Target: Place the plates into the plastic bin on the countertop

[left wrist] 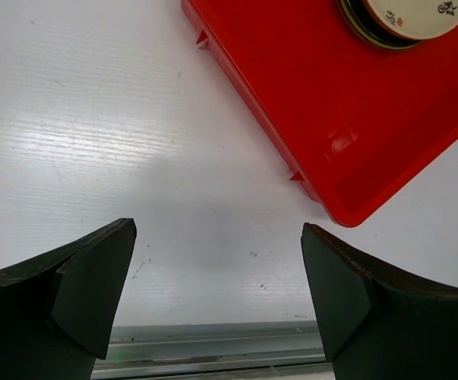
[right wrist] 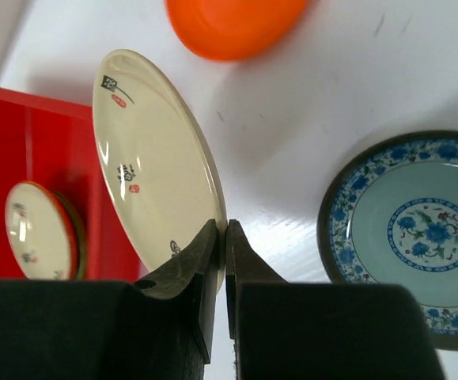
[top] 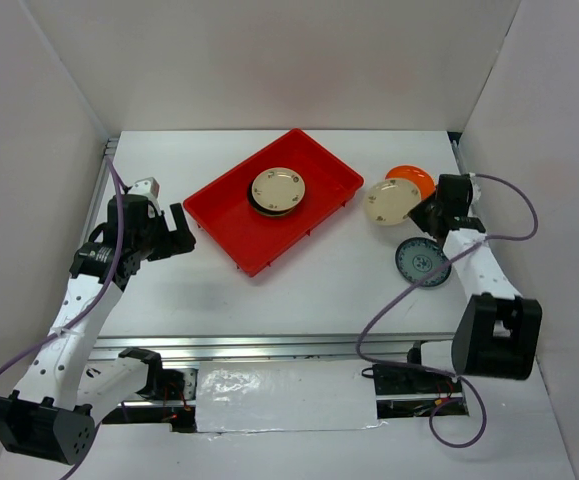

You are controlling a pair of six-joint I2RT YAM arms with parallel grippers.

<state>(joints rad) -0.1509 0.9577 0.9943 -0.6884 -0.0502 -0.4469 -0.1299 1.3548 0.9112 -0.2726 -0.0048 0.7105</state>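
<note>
Next, my right gripper moves the beige plate, still outside the red bin, outward across the bin's edge, down onto the beige-topped stack.
The red bin lies at the centre back of the white countertop, with a stack of plates in it topped by a beige one. My right gripper is shut on the rim of a beige plate, held tilted just right of the bin; in the right wrist view the plate stands edge-on between the fingers. An orange plate lies behind it and a blue-white patterned plate in front. My left gripper is open and empty, left of the bin.
White walls enclose the counter on three sides. A metal rail runs along the front edge. The bin's near corner shows in the left wrist view, just ahead of the open jaws. Cables loop near the right arm.
</note>
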